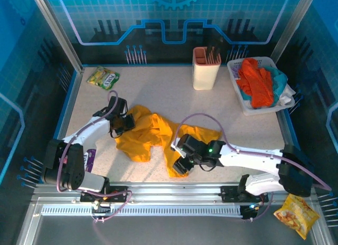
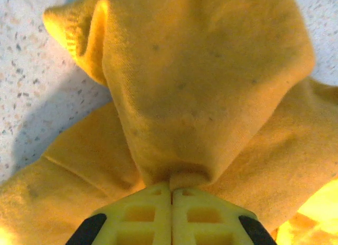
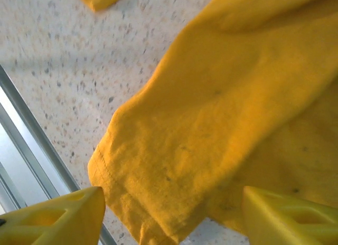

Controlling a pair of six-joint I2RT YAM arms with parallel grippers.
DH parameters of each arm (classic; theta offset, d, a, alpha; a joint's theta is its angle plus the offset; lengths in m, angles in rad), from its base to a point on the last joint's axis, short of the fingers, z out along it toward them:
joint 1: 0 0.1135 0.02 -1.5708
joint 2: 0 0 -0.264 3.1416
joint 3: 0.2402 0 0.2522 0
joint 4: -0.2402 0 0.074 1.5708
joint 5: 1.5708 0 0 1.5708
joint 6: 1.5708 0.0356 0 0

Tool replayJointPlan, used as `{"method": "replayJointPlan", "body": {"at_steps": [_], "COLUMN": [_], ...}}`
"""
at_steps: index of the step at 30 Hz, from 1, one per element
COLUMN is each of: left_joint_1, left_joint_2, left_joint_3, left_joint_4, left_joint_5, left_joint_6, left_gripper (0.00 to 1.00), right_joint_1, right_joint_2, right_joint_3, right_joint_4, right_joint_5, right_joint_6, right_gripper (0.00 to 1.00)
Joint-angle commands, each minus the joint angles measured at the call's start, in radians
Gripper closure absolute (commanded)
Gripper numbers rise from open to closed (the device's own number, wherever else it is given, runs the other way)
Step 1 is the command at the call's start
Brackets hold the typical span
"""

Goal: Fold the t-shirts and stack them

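My right gripper moves down and eases back toward the metal bar to close next, since the fold's hemmed near corner (image 3: 182,230) lies below it, between its open fingers.
A mustard-yellow t-shirt (image 1: 153,133) lies crumpled on the speckled table between both arms. My left gripper (image 1: 122,123) is at the shirt's left edge, shut on a pinched fold of the yellow cloth (image 2: 182,176), and the left wrist view shows the jaws (image 2: 171,189) pressed together. My right gripper (image 1: 179,163) hovers over the shirt's near right end. Its fingers (image 3: 63,216) stand wide apart, with a hemmed edge of the shirt (image 3: 174,166) lying below and between them, ungripped. More t-shirts, orange-red (image 1: 256,86), teal (image 1: 277,78) and whitish, are heaped in a white basket (image 1: 248,110).
A beige holder (image 1: 206,68) stands at the back centre, left of the basket. A green-yellow snack packet (image 1: 103,77) lies at the back left. An orange snack bag (image 1: 296,216) sits off the table at the near right. The metal rail (image 3: 31,139) runs along the near edge.
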Motion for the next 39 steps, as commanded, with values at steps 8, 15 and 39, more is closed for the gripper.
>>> {"method": "replayJointPlan", "body": {"at_steps": [8, 15, 39], "left_joint_1": [0.008, 0.027, 0.118], "left_joint_2": [-0.085, -0.067, 0.227], "left_joint_3": [-0.045, 0.014, 0.215], "left_joint_4": [-0.012, -0.062, 0.067], "left_joint_5": [-0.032, -0.060, -0.062], "left_joint_6": [-0.021, 0.012, 0.018], "left_gripper": [0.80, 0.52, 0.41], "right_joint_1": [-0.180, -0.075, 0.058], "right_joint_2": [-0.048, 0.012, 0.094], "right_joint_3": [-0.102, -0.157, -0.146], "right_joint_4": [0.064, 0.086, 0.036], "right_joint_5": [-0.176, -0.200, -0.014], "right_joint_6": [0.194, 0.286, 0.383], "right_gripper": [0.47, 0.51, 0.80]}}
